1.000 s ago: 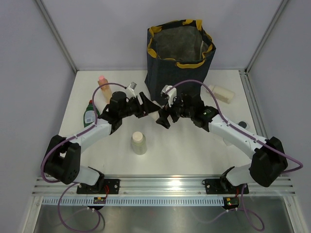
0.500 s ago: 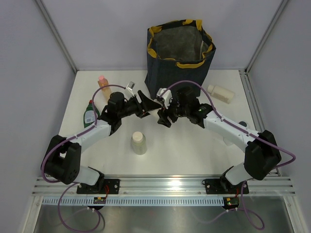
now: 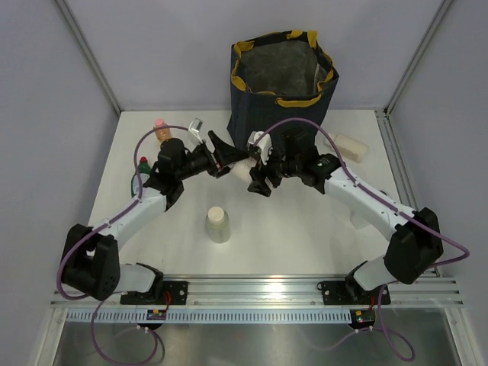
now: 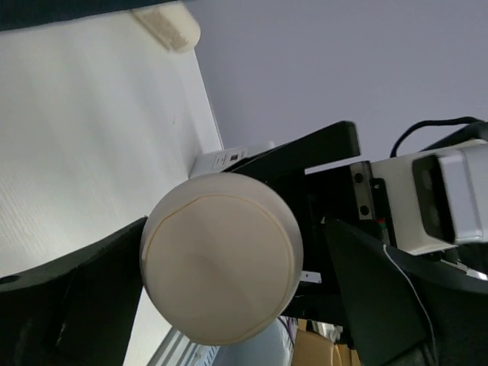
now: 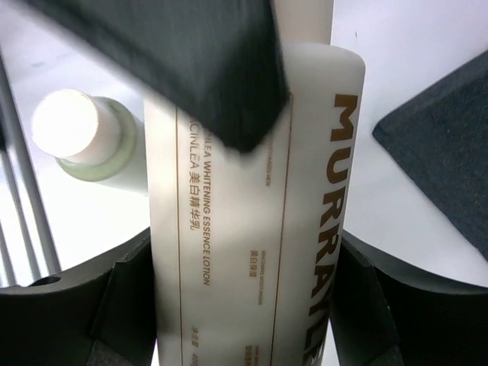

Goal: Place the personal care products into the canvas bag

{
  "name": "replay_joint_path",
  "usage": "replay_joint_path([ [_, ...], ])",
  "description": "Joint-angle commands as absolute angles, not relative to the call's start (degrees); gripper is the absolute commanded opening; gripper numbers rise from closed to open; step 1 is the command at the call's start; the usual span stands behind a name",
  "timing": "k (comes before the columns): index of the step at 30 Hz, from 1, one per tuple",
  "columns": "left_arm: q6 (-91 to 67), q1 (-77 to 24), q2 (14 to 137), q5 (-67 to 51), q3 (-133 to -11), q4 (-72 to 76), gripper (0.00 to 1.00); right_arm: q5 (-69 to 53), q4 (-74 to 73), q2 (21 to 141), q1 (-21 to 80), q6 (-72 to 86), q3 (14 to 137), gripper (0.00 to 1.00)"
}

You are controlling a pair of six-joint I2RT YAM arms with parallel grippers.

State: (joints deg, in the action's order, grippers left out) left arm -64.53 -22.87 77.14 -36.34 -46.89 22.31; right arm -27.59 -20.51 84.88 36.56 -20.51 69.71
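My right gripper should next lift the lotion bottle (image 3: pixel 242 170) outward over the bag's yellow rim, lower it inside and let it go, because the bag's opening (image 3: pixel 283 70) is outward.
A cream lotion bottle (image 3: pixel 242 170) with brown lettering hangs above the table in front of the canvas bag (image 3: pixel 282 84). My right gripper (image 3: pixel 257 176) is shut on this bottle (image 5: pixel 252 229), and both fingers press its sides in the right wrist view. My left gripper (image 3: pixel 226 155) stands open around the bottle's round end (image 4: pixel 221 267), with a gap showing on one side. Another cream bottle (image 3: pixel 217 224) stands upright on the table (image 3: pixel 305 229). A third cream bottle (image 3: pixel 348 146) lies at the right. A peach bottle with a pink cap (image 3: pixel 160 127) stands at the far left.
A green bottle (image 3: pixel 140 178) lies at the left, half under my left arm. The navy bag with its yellow rim stands open at the back middle. Metal frame posts (image 3: pixel 88 53) flank the table, and a rail (image 3: pixel 259 290) runs along the near edge.
The right gripper closed on the cream bottle while the left still held it. The left gripper has since opened and drawn back a little to the left.
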Motion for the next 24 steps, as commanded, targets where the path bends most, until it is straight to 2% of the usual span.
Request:
replay_joint_path([
  [1,-59.60,-19.43,70.68,-37.00,-53.96,21.55,0.99,-36.64,-20.65,80.86,34.11,-19.43,77.59,0.00],
  [11,-46.16,-12.66,66.37,-34.47,-62.39,1.36,0.99,-44.21,-23.37,82.79,30.76,-13.98,87.09,0.00],
  [15,-33.34,-10.11,62.68,-25.69,-68.37,-9.54,0.99,-46.49,-28.03,84.90,29.27,-11.96,98.06,0.00],
  [16,-28.53,-10.11,61.71,-23.58,-69.51,-11.06,0.99,-46.84,-28.65,86.38,29.01,-11.17,103.92,0.00],
  [18,-24.37,-10.11,58.91,-17.51,-69.61,-14.23,0.99,-45.19,-30.14,88.32,28.13,-7.75,110.09,0.00],
  [21,-18.56,-10.11,54.86,-10.65,-67.16,-16.78,0.99,-34.33,-29.27,93.06,24.54,-0.46,123.70,0.00],
  [24,-15.47,-10.02,51.95,-7.30,-62.50,-17.66,0.99,-26.22,-27.51,98.25,21.72,5.70,131.71,0.00],
])
